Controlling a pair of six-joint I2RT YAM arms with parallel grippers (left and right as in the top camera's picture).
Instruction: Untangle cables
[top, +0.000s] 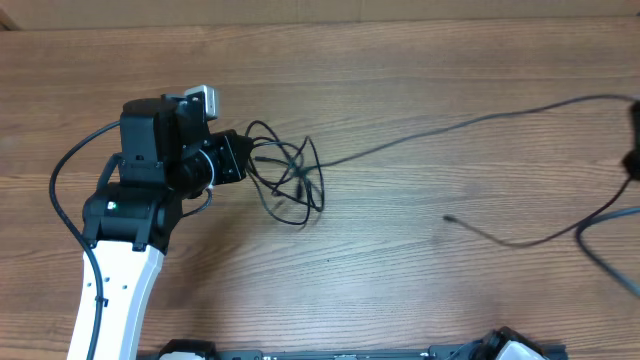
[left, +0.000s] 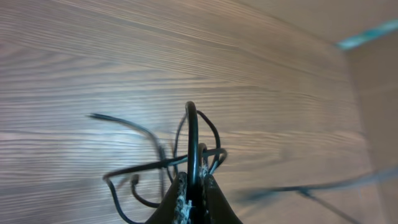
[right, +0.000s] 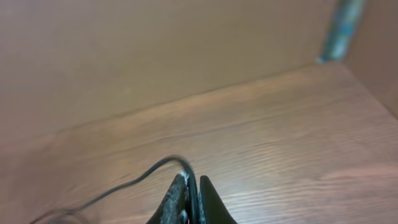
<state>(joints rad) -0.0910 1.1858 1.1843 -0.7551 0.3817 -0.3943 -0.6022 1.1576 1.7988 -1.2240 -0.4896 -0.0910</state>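
Note:
The robot's right gripper should next pull the cord to the right in the overhead view, then lower it and let go, because bare tabletop far from the bundle lies below.
The cables are thin black cords, knotted in a small bundle of loops left of the table's middle. My left gripper is at the bundle's left side, shut on one loop. In the left wrist view the gripper pinches an upright loop, with more loops and a plug end behind it. One long cord runs from the bundle to the right edge. In the right wrist view my right gripper is shut on a cord that trails off to the left.
The long cord's free end, with a small plug, trails from my right gripper at the right edge and curves back to centre right. A dark part of the right arm shows at that edge. A brown wall stands beyond the table.

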